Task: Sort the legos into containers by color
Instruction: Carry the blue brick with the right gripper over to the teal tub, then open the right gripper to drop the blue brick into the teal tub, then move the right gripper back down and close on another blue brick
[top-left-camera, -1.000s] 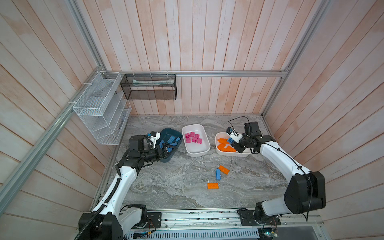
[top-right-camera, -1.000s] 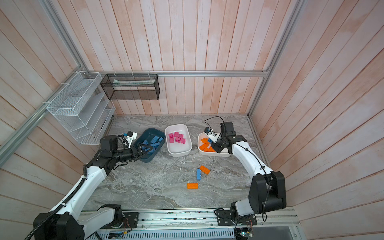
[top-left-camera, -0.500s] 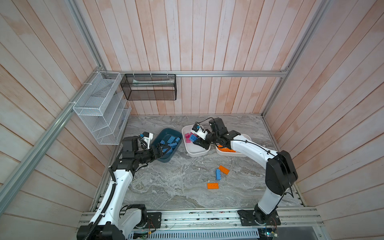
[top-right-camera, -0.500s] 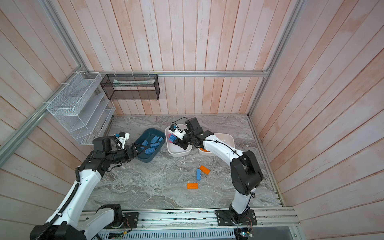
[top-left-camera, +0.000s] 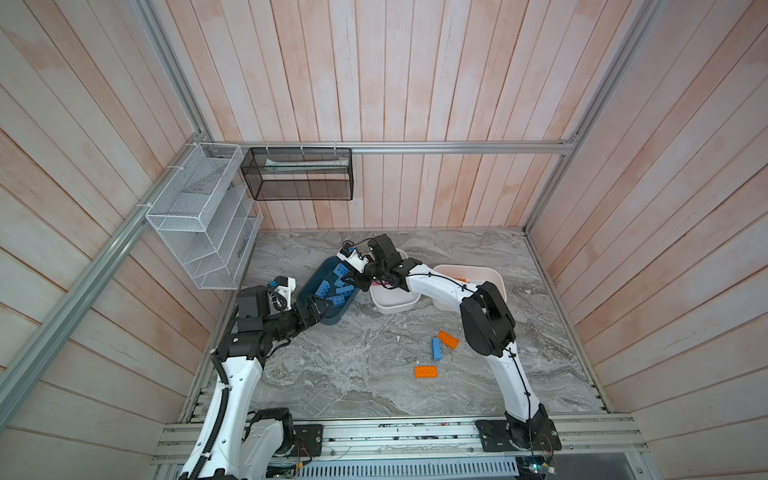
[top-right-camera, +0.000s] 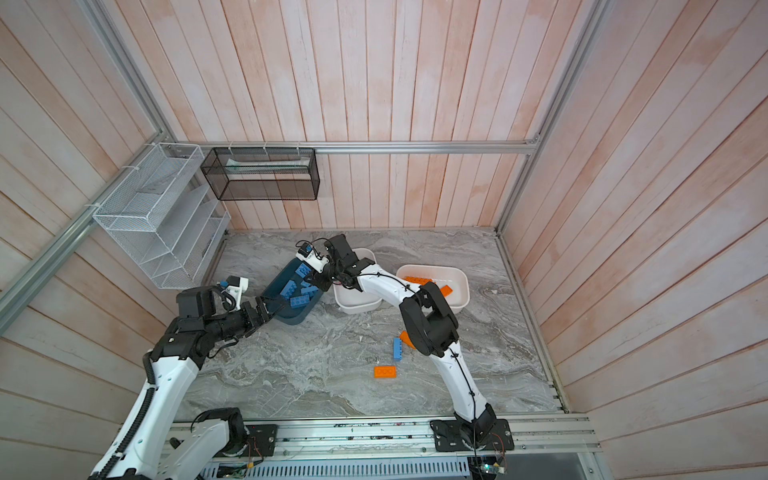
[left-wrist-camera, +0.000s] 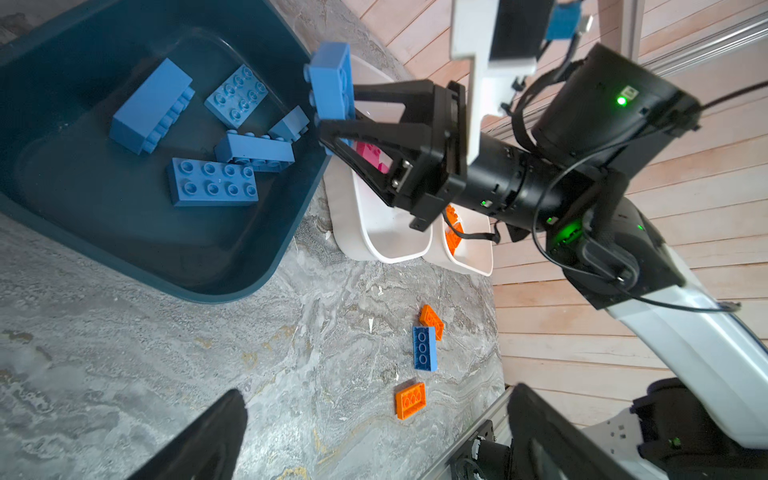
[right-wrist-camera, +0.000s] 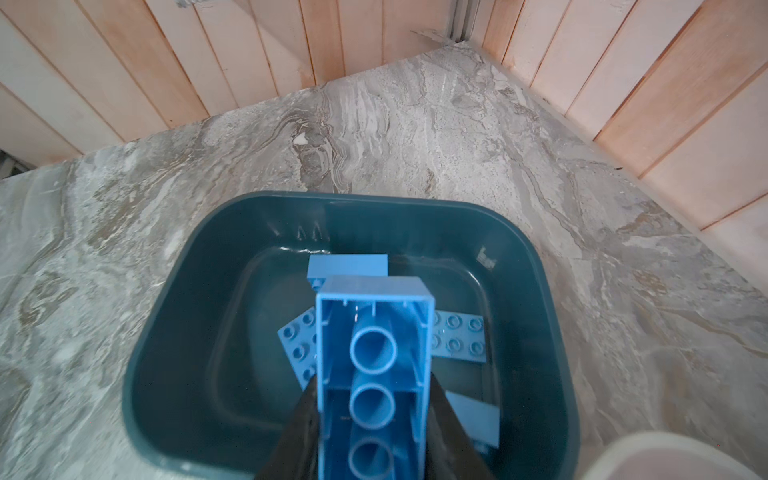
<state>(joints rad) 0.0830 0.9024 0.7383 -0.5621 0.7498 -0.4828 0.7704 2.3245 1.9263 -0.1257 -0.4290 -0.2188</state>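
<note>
The lego in my right gripper matches the color of the blue legos in the dark teal container. Next I need to move my right gripper farther in past the container's rim, over those legos, and let go there.
A dark teal container (top-left-camera: 332, 322) holds several blue legos (left-wrist-camera: 212, 182). My right gripper (top-left-camera: 357, 282) reaches across to it, shut on a blue lego (left-wrist-camera: 330, 79) that hangs over the container's right rim; the lego's hollow underside (right-wrist-camera: 374, 374) faces the right wrist camera. My left gripper (top-left-camera: 322, 307) stands open and empty at the container's near-left end. On the marble table lie a blue lego (top-left-camera: 436, 348) and two orange legos (top-left-camera: 448, 339) (top-left-camera: 426, 371). One white container (top-left-camera: 395, 307) holds pink legos (left-wrist-camera: 374, 156), the other white container (top-left-camera: 496, 276) orange ones.
A white wire-mesh rack (top-left-camera: 199, 232) hangs on the left wall and a black mesh basket (top-left-camera: 297, 174) on the back wall. An aluminium rail (top-left-camera: 395, 434) with both arm bases runs along the table's front edge. My right arm spans over the white containers.
My right arm swung left from the orange container, over the pink one, to the teal container with the blue lego held. The left gripper stayed open beside the teal container.
</note>
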